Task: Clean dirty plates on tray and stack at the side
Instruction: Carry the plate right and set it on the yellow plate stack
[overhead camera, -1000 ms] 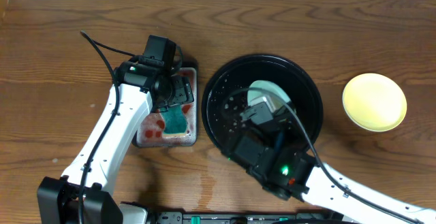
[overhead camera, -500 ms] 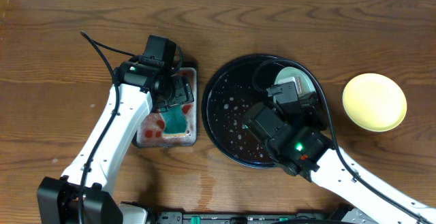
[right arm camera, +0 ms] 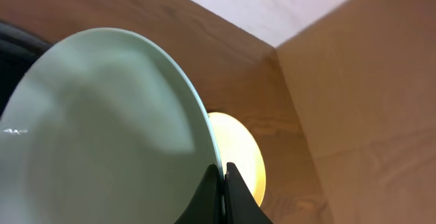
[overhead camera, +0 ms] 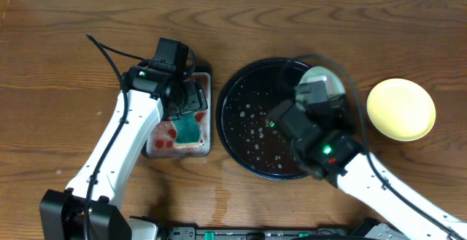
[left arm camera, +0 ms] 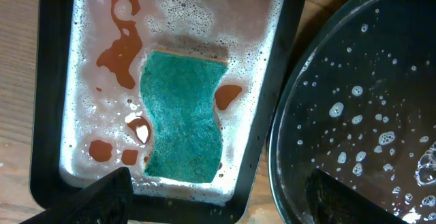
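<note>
I need to swing the mint plate with my right gripper next, away from the round tray, over the yellow plate (overhead camera: 400, 109), and down, because the yellow one is already beside the tray.
My right gripper (right arm camera: 221, 183) is shut on the rim of a pale mint-white plate (right arm camera: 102, 129) and holds it lifted and tilted over the right rim of the large round black tray (overhead camera: 241, 134). From overhead the plate (overhead camera: 321, 76) shows partly behind the right arm (overhead camera: 321, 134). A yellow plate (overhead camera: 400, 109) lies on the table right of the tray; it also shows past the held plate in the right wrist view (right arm camera: 238, 159). My left gripper (left arm camera: 218, 203) is open above the soapy tray. A third plate is out of view.
A small rectangular black tray (overhead camera: 179, 123) with reddish soapy water holds a green sponge (left arm camera: 182, 118), left of the round tray. Suds dot the round tray's floor (left arm camera: 368, 115). The wooden table (overhead camera: 66, 65) ends at a pale wall along the far edge.
My right arm has carried the mint-white plate from the tray's middle up and to the right, toward the yellow plate. The left arm has not moved.
</note>
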Robot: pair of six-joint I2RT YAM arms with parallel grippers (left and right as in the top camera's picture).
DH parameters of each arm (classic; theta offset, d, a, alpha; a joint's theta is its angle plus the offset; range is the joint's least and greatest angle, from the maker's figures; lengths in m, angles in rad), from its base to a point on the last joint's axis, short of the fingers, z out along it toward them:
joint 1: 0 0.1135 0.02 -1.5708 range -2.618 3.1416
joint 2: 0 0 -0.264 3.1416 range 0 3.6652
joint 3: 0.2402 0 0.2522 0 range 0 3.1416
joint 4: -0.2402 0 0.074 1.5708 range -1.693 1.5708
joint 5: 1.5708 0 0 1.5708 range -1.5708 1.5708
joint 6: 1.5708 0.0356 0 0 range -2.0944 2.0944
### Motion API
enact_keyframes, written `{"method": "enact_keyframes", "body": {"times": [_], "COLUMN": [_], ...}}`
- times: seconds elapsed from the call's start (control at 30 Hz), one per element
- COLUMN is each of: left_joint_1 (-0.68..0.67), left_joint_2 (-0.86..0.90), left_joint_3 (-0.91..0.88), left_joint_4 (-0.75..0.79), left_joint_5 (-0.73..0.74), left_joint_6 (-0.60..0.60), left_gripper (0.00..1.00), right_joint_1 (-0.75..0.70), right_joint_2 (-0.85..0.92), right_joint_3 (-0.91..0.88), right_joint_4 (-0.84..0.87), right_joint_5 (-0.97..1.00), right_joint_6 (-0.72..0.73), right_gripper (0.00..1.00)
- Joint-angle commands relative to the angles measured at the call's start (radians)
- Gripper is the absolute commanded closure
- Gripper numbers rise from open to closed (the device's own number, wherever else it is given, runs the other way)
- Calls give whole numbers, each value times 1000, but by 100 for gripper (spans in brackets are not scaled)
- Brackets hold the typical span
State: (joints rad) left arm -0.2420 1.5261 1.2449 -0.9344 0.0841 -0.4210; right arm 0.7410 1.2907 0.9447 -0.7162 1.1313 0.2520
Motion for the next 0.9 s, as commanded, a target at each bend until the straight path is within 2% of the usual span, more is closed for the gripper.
{"method": "enact_keyframes", "body": {"times": [0.0, 0.13, 0.33, 0.43, 0.53, 0.67, 0.83, 0.87], "left_joint_1": [5, 5, 5, 5, 5, 5, 5, 5], "left_joint_2": [-2, -2, -2, -2, -2, -2, -2, -2], "left_joint_3": [10, 10, 10, 10, 10, 10, 10, 10], "left_joint_4": [-2, -2, -2, -2, -2, -2, -2, -2], "left_joint_5": [2, 2, 2, 3, 2, 2, 2, 2], "left_joint_6": [2, 2, 2, 2, 2, 2, 2, 2], "left_gripper": [18, 18, 18, 18, 18, 18, 18, 18], "right_joint_1": [-126, -345, -786, -962, -1114, -1241, -1284, -1283], "right_joint_2": [-17, -17, -8, 18, 71, 177, 281, 282], "right_joint_3": [3, 3, 3, 3, 3, 3, 3, 3], "right_joint_4": [61, 156, 253, 258, 264, 290, 292, 302], "right_joint_5": [-46, -296, -818, -963, -1019, -1058, -1089, -1144], "right_joint_6": [5, 5, 10, 48, 82, 92, 90, 72], "right_gripper": [99, 99, 99, 99, 99, 99, 97, 80]}}
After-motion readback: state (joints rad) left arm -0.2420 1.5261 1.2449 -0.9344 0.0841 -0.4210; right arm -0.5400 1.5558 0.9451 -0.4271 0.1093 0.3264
